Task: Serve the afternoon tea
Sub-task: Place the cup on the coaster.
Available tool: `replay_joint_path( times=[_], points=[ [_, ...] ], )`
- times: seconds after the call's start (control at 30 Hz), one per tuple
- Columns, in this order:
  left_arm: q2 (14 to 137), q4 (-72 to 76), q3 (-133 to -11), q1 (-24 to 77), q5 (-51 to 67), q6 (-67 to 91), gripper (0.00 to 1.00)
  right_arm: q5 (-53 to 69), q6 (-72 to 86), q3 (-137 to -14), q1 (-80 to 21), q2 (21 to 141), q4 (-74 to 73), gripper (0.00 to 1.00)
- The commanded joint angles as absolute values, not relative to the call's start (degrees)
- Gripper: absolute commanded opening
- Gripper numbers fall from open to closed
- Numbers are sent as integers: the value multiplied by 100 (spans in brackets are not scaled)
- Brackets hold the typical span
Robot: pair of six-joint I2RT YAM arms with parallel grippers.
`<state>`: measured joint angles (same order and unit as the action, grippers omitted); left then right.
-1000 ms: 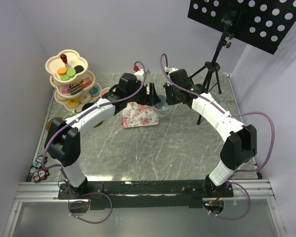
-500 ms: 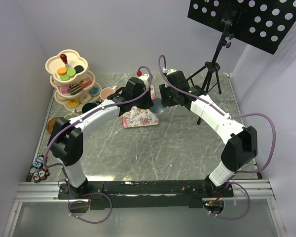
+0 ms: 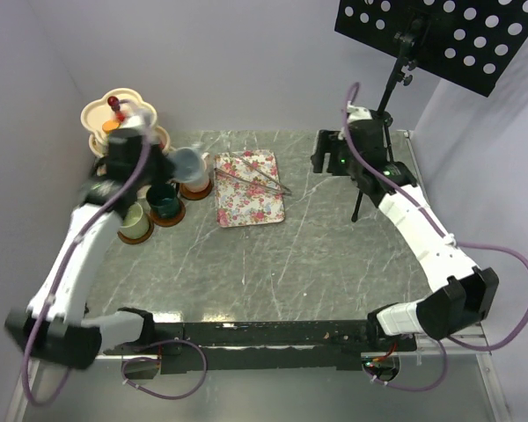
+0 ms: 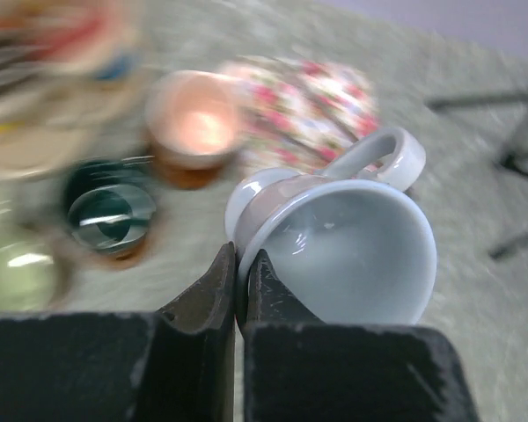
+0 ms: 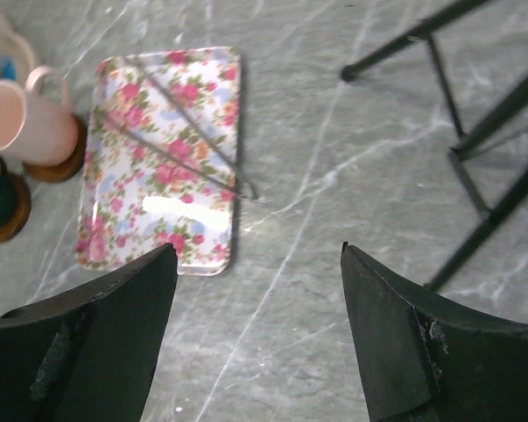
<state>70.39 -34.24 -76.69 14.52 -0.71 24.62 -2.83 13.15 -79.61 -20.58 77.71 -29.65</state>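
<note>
The left gripper swings to its left in the top view next, down to the row's end past the light green mug. It then releases the light blue mug.
My left gripper (image 4: 240, 281) is shut on the rim of the light blue mug (image 4: 339, 251), one finger inside it and one outside. In the top view the mug (image 3: 187, 162) hangs tilted beside the cream three-tier stand (image 3: 114, 112), with the left gripper (image 3: 174, 163) holding it. Below it the pink mug (image 4: 196, 123), dark green mug (image 4: 106, 211) and light green mug (image 4: 18, 274) stand on brown saucers (image 3: 167, 218). My right gripper (image 5: 258, 255) is open and empty above bare table, at the back right (image 3: 326, 155).
The floral tray (image 3: 249, 187) lies mid-table with the metal tongs (image 5: 194, 149) across it. Black tripod legs (image 5: 475, 158) stand on the table next to my right gripper. The stand holds small cakes.
The right gripper let go of the light blue mug, opened and pulled back to the right. The left gripper closed on the mug and swung it left toward the stand.
</note>
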Motion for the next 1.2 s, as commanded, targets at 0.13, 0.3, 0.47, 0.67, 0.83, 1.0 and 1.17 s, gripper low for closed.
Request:
replay_joint_path(
  times=[0.13, 0.3, 0.47, 0.67, 0.83, 1.0, 1.17],
  points=[
    [5888, -5237, -7541, -1051, -237, 1680, 1, 130, 1284, -7541, -1486, 7471, -2575, 82],
    [5801, -4826, -7374, -2117, -150, 1494, 1, 211, 1274, -7532, -1424, 7462, -2584, 82],
    [6099, -4220, -7190, -2697, -176, 1275, 1, 273, 1248, -7541, -1424, 7401, -2566, 82],
    [6442, -3227, -6759, -3189, 744, 906, 1, 62, 1037, -7488, -1415, 7251, -2654, 83],
    [7276, -3076, -7030, -3690, 1589, 361, 1, 105, 985, -7365, -1406, 7146, -2637, 83],
    [8005, -3032, -7329, -4131, 2750, -182, 1, 176, 1046, -7260, -1371, 7137, -2672, 83],
    [8305, -3006, -7366, -4131, 2751, -509, 1, 228, 1063, -7233, -1354, 7330, -2663, 83]
  ],
)
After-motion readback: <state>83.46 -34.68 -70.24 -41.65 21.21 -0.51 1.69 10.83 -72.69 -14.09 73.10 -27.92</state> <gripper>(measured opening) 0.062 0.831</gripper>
